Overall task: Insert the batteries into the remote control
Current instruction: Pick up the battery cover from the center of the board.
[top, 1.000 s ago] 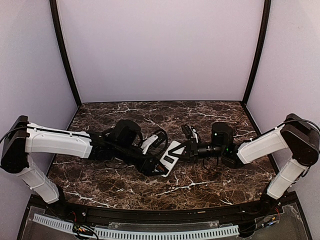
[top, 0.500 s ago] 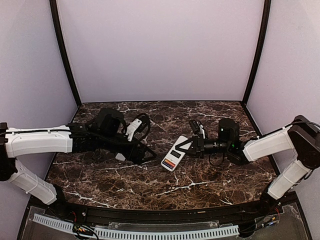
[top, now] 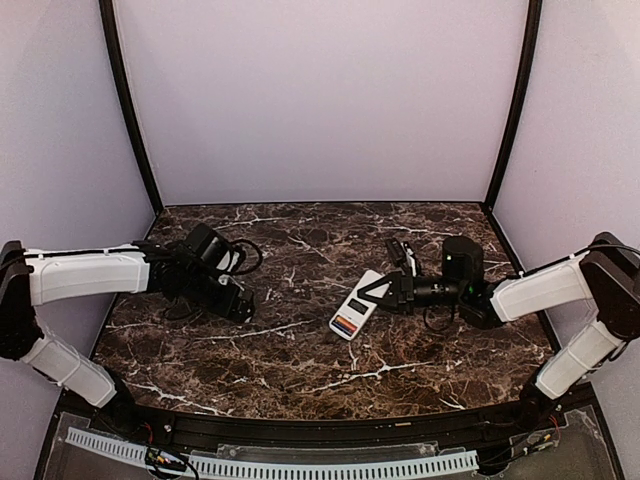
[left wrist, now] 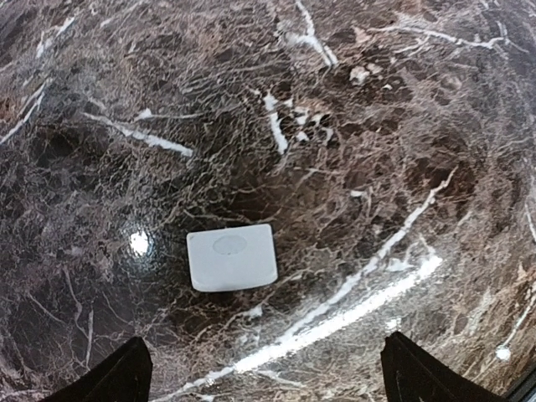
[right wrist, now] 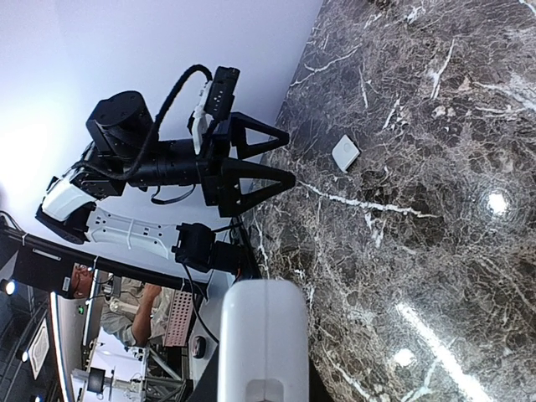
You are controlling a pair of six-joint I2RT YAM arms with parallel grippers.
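Note:
The small white cover piece point(left wrist: 231, 258) lies flat below the left gripper, so the robot will lower its wide-open fingers toward the tabletop, one beside each short edge, and close them.
My right gripper point(top: 384, 292) is shut on the far end of the remote control point(top: 356, 311), which slants down to the table with its red-marked face up. In the right wrist view the remote's white end point(right wrist: 262, 335) fills the space between my jaws. My left gripper point(top: 239, 302) is open and empty, low over the left part of the table. Its dark fingertips point(left wrist: 126, 377) stand wide apart, just near of a small white square cover piece point(left wrist: 231, 258). The cover also shows in the right wrist view point(right wrist: 345, 153). The batteries are in view in the remote's open near end.
The dark marble table point(top: 300, 370) has purple walls at the back and sides with black corner posts point(top: 130, 110). The left arm's open gripper point(right wrist: 283, 159) shows at the table's far side in the right wrist view.
My left arm has pulled back to the left, away from the remote, and stands over the white cover piece. My right gripper has shifted the remote slightly right.

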